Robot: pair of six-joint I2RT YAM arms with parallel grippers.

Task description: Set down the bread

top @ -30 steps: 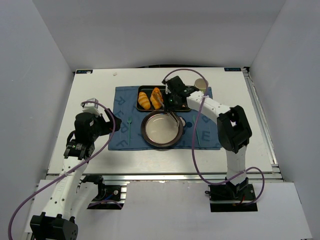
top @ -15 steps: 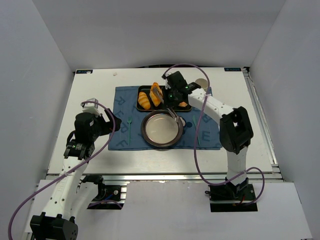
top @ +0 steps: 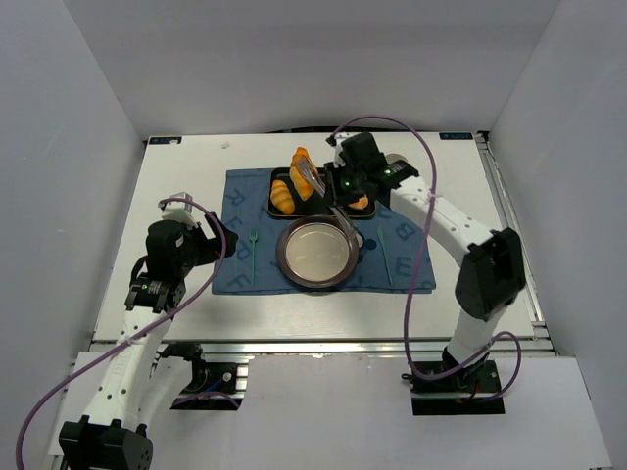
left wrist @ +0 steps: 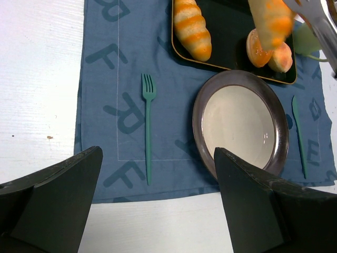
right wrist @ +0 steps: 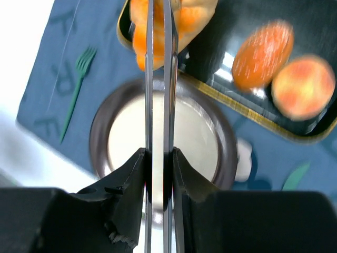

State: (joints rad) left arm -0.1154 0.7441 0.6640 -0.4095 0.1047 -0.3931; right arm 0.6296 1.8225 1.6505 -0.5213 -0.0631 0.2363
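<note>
The robot's right gripper will next move back and down and bring the roll onto the plate's middle (right wrist: pixel 185 136) to release the tongs (right wrist: pixel 158 95), since that lies below and back of the gripper.
My right gripper (top: pixel 341 186) (right wrist: pixel 158 163) is shut on metal tongs (right wrist: pixel 158 95). The tongs pinch an orange-striped bread roll (top: pixel 301 168) (right wrist: pixel 176 16) and hold it in the air over the black tray's (top: pixel 273 177) left part. It also shows in the left wrist view (left wrist: pixel 271 21). A second roll (top: pixel 281 197) (left wrist: pixel 192 29) lies in the tray. A dark-rimmed white plate (top: pixel 283 253) (right wrist: pixel 100 132) sits in front of the tray on the blue mat. My left gripper (top: pixel 211 245) (left wrist: pixel 158 211) is open and empty, left of the mat.
Two small round buns (right wrist: pixel 262 52) (left wrist: pixel 279 55) lie at the tray's right end. A green fork (top: pixel 253 250) (left wrist: pixel 147 132) lies left of the plate and a green knife (top: pixel 384 253) (left wrist: pixel 299 134) right of it. A green cup stands behind the right arm.
My right gripper has risen with the tongs and lifted the bread roll out of the tray, up and a little to the back left. The left arm has not moved.
</note>
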